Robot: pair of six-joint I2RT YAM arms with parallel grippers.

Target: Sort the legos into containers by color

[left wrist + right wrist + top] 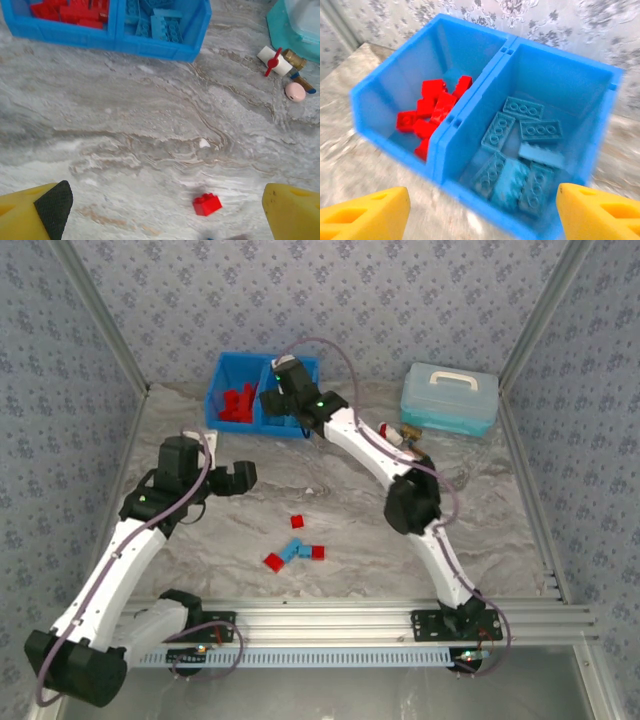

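I need to move my left gripper down and back toward my base next, onto the lone red lego, because it lies apart from the clustered bricks.
The blue bin stands at the back of the table. Its left compartment holds several red legos and its right compartment several light blue legos; one pale blue brick there looks blurred. My right gripper hovers over the bin's near wall, open, with nothing between its yellow fingers. On the table lie three red legos and two light blue ones. My left gripper hangs open above the table left of them, the nearest red lego lying to its right and front.
A pale teal lidded box sits at the back right. In front of it lie a small red-and-white valve and a pink disc. Patterned walls enclose the table on three sides.
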